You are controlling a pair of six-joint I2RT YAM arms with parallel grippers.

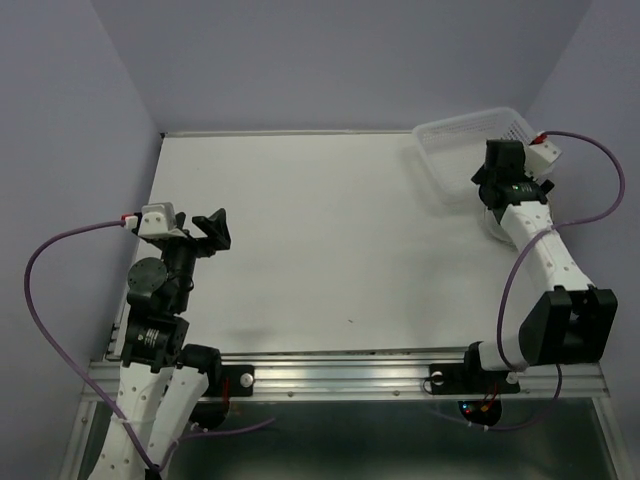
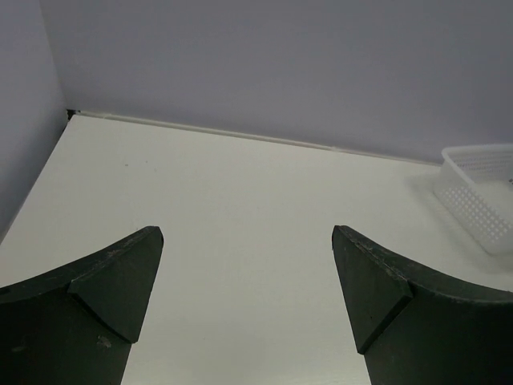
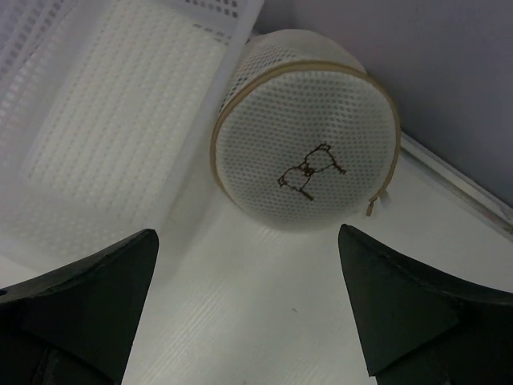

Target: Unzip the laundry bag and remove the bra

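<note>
I need to lower my right gripper toward the right in the top view and close it on the tan rim's wall-side edge (image 3: 391, 104), because the basket crowds the laundry bag's opposite side.
The laundry bag (image 3: 309, 132), a round pouch of white mesh with a tan rim, lies beside a white basket in the right wrist view. It has a small dark stitched mark (image 3: 309, 172) on its face and a tan zipper tab (image 3: 373, 204) at its lower right edge. It looks zipped shut. The bra is hidden. My right gripper (image 3: 247, 233) is open, just short of the bag, with nothing between its fingers. In the top view the right gripper (image 1: 492, 168) is at the far right by the basket. My left gripper (image 1: 210, 232) is open and empty over the left of the table (image 2: 247, 230).
A white perforated plastic basket (image 1: 455, 140) stands at the back right corner, right next to the bag (image 3: 120, 104), and shows at the right edge of the left wrist view (image 2: 481, 192). Grey walls enclose the table at the back and both sides.
</note>
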